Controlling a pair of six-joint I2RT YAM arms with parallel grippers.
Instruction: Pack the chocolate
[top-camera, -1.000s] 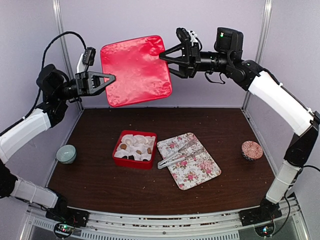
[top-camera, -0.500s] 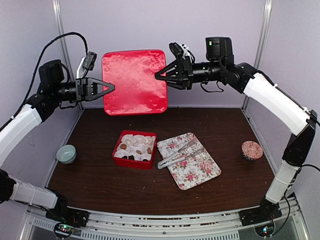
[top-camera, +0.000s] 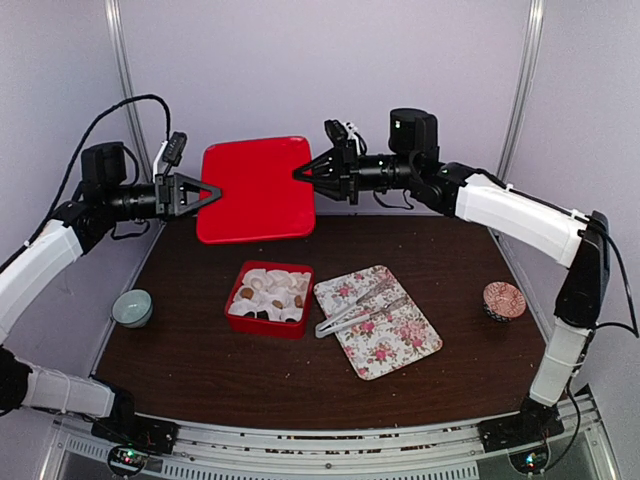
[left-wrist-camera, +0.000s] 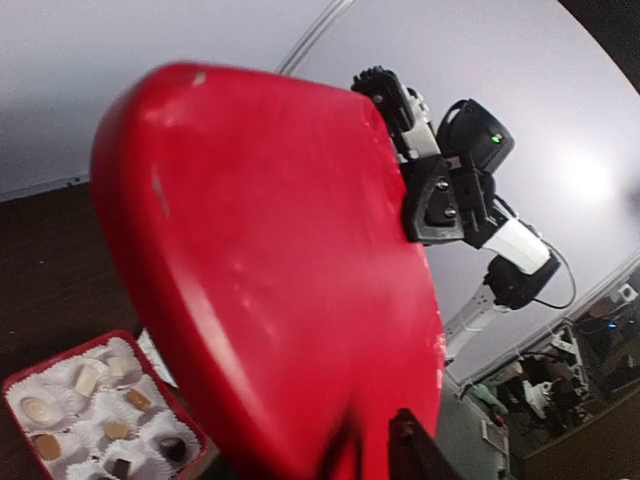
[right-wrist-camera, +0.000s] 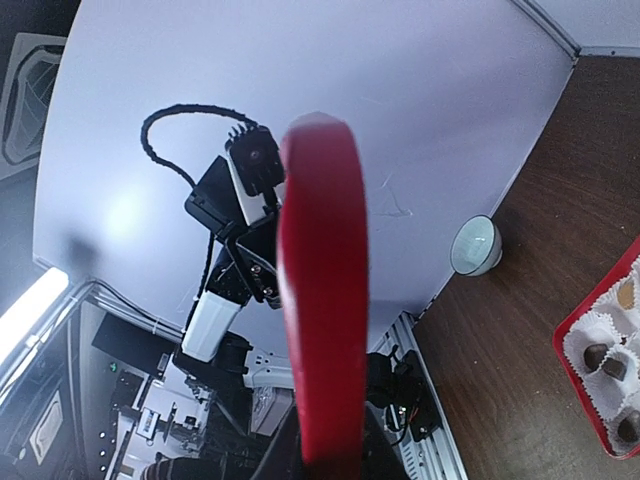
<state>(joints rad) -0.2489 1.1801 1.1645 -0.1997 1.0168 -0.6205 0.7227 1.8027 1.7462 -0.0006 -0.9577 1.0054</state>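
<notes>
Next, my right gripper lowers the lid onto the open red box (top-camera: 236, 314) (right-wrist-camera: 610, 355) below and releases there, as the chocolate still shows uncovered.
The chocolate (top-camera: 272, 294), dark and tan lumps in white paper cups, fills an open red box (top-camera: 236, 314) at mid-table; the box (left-wrist-camera: 20, 378) and its chocolate (left-wrist-camera: 118, 430) also show in the left wrist view, and a corner of the chocolate (right-wrist-camera: 597, 356) in the right. A red lid (top-camera: 255, 190) hangs in the air above and behind the box. My left gripper (top-camera: 216, 191) straddles its left edge; the lid (left-wrist-camera: 270, 270) hides how tight the jaws (left-wrist-camera: 375, 440) are. My right gripper (top-camera: 300, 172) is shut on the right edge, the lid (right-wrist-camera: 320, 300) seen edge-on between its fingers.
Metal tongs (top-camera: 358, 308) lie on a rose-printed tray (top-camera: 405, 350) right of the box. A small pale bowl (top-camera: 132, 307) sits at the left table edge, a round pink dish (top-camera: 503, 300) at the right. Walls close the back and sides.
The lid still faces the camera and has come lower. The right gripper has closed on its edge; both arms moved down, and the right one inward.
</notes>
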